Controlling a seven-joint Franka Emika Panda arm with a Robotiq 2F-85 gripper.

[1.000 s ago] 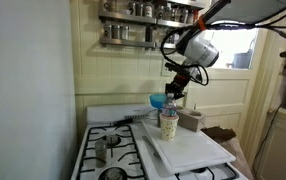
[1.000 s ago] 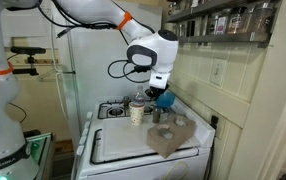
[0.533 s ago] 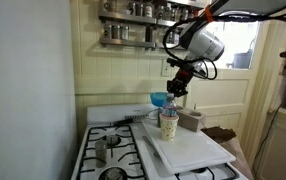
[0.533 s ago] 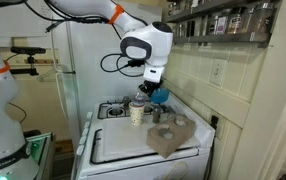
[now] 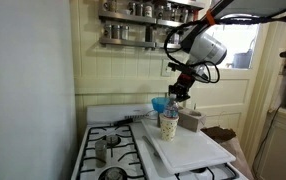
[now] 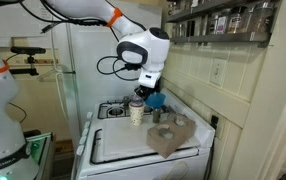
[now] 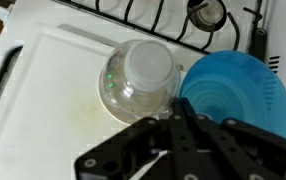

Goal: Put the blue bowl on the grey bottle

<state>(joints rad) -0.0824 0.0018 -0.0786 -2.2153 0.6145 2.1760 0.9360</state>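
My gripper holds the blue bowl just over the bottle, so it needs to lower the bowl a little onto the grey bottle's top to release it.
The blue bowl (image 5: 161, 103) hangs at about the height of the rim of the cream patterned cup (image 5: 168, 125), right beside it. My gripper (image 5: 178, 93) comes down from above and is shut on the bowl's rim. In the wrist view the black fingers (image 7: 169, 125) meet at the left edge of the bowl (image 7: 238, 95), next to the cup (image 7: 138, 78). In an exterior view the bowl (image 6: 155, 100) sits just over a slim grey shape, the grey bottle (image 6: 154, 114). The bottle is hidden under the bowl in the wrist view.
A white board (image 5: 188, 150) lies over the stove top (image 5: 108, 160). A brown cardboard cup holder (image 6: 171, 137) stands on it near the wall. A small glass jar (image 5: 101, 150) sits beside the burners. A spice shelf (image 5: 143, 22) hangs above, and a wall is close behind.
My gripper and the bowl rose slightly, then came down a little and shifted sideways toward the cream cup. The grip stays shut.
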